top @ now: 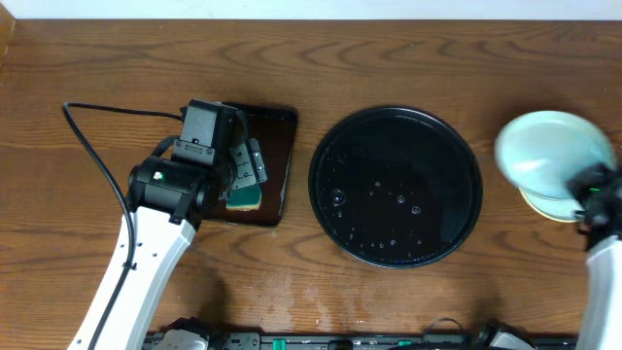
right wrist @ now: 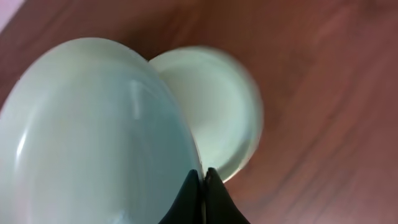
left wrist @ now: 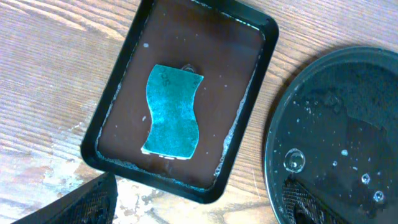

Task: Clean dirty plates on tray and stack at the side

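Note:
My right gripper should lower the held plate, levelling its tilt, onto the other pale plate (top: 554, 207) (right wrist: 216, 107) below the gripper and release the rim to stack them.
The round black tray (top: 394, 126) lies mid-table, wet with droplets and holding no plates; its left part shows in the left wrist view (left wrist: 336, 106). My right gripper (top: 588, 194) is shut on the rim of a pale mint-white plate (top: 549, 146) and holds it tilted above the table at the far right. In the right wrist view the fingers (right wrist: 202, 175) pinch this plate (right wrist: 93, 137). Below it lies another pale plate (right wrist: 227, 112); its yellowish edge (top: 546, 210) shows overhead. A third plate is not visible. My left gripper (left wrist: 193, 202) is open and empty above the brown tray.
A rectangular dark brown tray (top: 280, 126) lies left of the black tray, with a teal sponge (left wrist: 173, 112) flat in it. The left arm (top: 170, 185) hangs over it. A black cable (top: 92, 146) runs across the left table.

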`<state>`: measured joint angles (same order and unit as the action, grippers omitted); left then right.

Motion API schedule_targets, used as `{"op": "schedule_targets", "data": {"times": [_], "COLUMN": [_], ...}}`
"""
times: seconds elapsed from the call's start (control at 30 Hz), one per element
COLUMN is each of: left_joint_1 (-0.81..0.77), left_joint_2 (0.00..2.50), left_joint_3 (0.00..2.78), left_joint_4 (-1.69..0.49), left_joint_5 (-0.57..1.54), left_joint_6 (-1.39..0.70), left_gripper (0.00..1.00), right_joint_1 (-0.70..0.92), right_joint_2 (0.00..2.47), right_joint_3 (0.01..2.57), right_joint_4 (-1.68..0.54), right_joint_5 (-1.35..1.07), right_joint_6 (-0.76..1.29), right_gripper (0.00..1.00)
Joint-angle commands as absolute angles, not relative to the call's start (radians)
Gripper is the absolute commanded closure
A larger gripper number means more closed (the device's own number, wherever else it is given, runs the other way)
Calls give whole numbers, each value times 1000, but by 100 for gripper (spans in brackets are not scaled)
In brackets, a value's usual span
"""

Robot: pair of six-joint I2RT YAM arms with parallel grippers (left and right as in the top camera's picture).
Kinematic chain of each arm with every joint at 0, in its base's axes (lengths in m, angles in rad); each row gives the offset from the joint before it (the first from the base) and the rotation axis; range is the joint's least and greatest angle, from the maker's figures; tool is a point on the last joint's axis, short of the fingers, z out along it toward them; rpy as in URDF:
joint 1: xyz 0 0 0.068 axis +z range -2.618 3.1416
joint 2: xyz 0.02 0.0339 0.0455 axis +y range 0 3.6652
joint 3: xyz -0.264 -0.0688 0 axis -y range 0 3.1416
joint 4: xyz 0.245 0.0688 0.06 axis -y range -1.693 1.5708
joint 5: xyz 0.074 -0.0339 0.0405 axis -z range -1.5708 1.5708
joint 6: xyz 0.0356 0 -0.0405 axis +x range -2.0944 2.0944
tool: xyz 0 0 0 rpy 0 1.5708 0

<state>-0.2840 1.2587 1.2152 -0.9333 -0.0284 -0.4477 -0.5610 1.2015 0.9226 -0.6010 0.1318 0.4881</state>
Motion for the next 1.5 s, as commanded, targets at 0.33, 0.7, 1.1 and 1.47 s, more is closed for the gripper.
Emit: {"op": "schedule_targets", "data": {"times": [0.33,0.7,1.1,1.47], "left_joint_1": [-281,-281,-281,-281], "left_joint_2": [1255,1255,1255,1255], "left_joint_3": [1235,1235,1235,1235], "left_joint_4": [-934,-934,-934,-934], "left_joint_5": [-30,-30,-30,-30], "left_joint_6": [-451,-451,-451,-451], "left_gripper": [15,15,15,15], "right_joint_1": [-756,-498,91,130], "right_joint_2": [1551,1198,714,660], "right_joint_3": [929,951,951,951], "right_joint_4": [-287,-472,-667,-781], "right_joint_5": [-229,-576,-583,-573], "right_joint_6": [315,258,186,12], "right_gripper": [51,44,1,1]}}
